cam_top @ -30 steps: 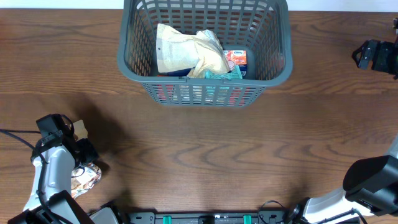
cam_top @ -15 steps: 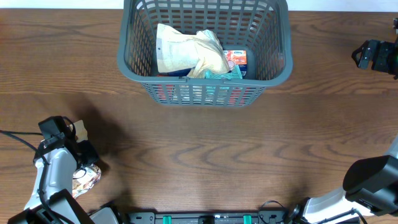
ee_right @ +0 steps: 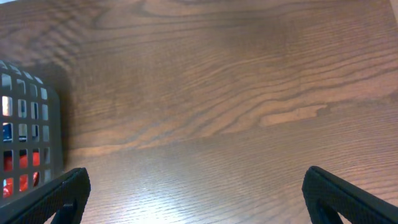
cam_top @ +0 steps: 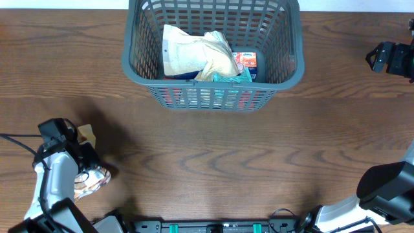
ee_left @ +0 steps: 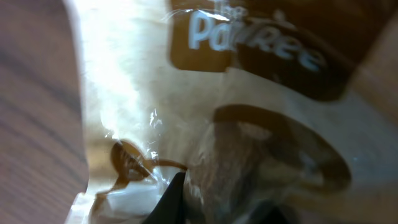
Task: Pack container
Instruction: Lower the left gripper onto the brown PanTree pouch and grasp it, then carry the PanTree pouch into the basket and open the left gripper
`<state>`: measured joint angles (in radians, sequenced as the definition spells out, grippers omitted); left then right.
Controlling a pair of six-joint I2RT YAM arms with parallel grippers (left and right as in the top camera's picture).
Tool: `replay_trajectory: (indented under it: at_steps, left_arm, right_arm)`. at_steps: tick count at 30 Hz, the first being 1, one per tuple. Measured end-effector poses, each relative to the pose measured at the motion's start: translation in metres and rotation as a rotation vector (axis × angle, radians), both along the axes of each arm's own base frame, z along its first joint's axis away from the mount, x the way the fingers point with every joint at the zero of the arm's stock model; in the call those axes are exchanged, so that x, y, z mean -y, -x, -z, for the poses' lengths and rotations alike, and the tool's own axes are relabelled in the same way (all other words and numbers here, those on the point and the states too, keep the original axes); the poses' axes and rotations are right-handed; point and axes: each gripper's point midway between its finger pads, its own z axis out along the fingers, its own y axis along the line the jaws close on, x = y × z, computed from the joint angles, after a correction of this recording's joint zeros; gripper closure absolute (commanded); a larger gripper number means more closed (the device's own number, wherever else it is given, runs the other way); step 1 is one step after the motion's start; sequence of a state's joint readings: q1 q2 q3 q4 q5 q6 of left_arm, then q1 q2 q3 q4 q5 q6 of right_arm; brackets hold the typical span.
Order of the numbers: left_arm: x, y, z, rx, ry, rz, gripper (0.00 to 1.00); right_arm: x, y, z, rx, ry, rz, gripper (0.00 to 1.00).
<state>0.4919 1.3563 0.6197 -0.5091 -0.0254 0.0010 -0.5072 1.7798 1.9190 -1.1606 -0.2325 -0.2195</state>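
I will move the pouch [cam_top: 94, 179] up and outward over the basket's rim next with my left gripper, then down toward the red and blue box.
The container [cam_top: 134, 70], a dark grey lattice basket, stands at the table's far middle; its wall also shows at the left of the right wrist view [ee_right: 28, 140]. A glossy cream snack pouch [cam_top: 94, 179] with a brown label lies at the near left. My left gripper [cam_top: 87, 166] is shut on this pouch, which fills the left wrist view [ee_left: 137, 93], with one dark finger [ee_left: 172, 200] pressed into the film. My right gripper [cam_top: 371, 58] hovers at the far right, open, with only bare wood between its fingers [ee_right: 65, 198].
Inside the basket lie a cream bag [cam_top: 187, 55], a red and blue box [cam_top: 245, 61] and a teal packet [cam_top: 230, 77]. The wooden table [cam_top: 226, 162] stretches between the basket and the near edge. Arm bases sit along the near edge.
My left gripper has shut on the snack pouch, which crumpled and shifted slightly right. The right arm and the basket have not moved.
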Motion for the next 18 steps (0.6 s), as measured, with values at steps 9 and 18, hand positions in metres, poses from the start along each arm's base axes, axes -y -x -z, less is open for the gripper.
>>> replay_trajectory:
  at_steps: [9, 18]
  left_arm:
    - [0.02, -0.099, -0.166, 0.379, -0.11, 0.221, 0.94]
    - [0.084, -0.152, -0.326, 0.718, -0.273, 0.553, 0.94]
  right_arm:
    - [-0.001, 0.001, 0.001, -0.006, -0.003, 0.0, 0.01]
    - [-0.002, 0.004, 0.003, -0.022, -0.012, 0.0, 0.01]
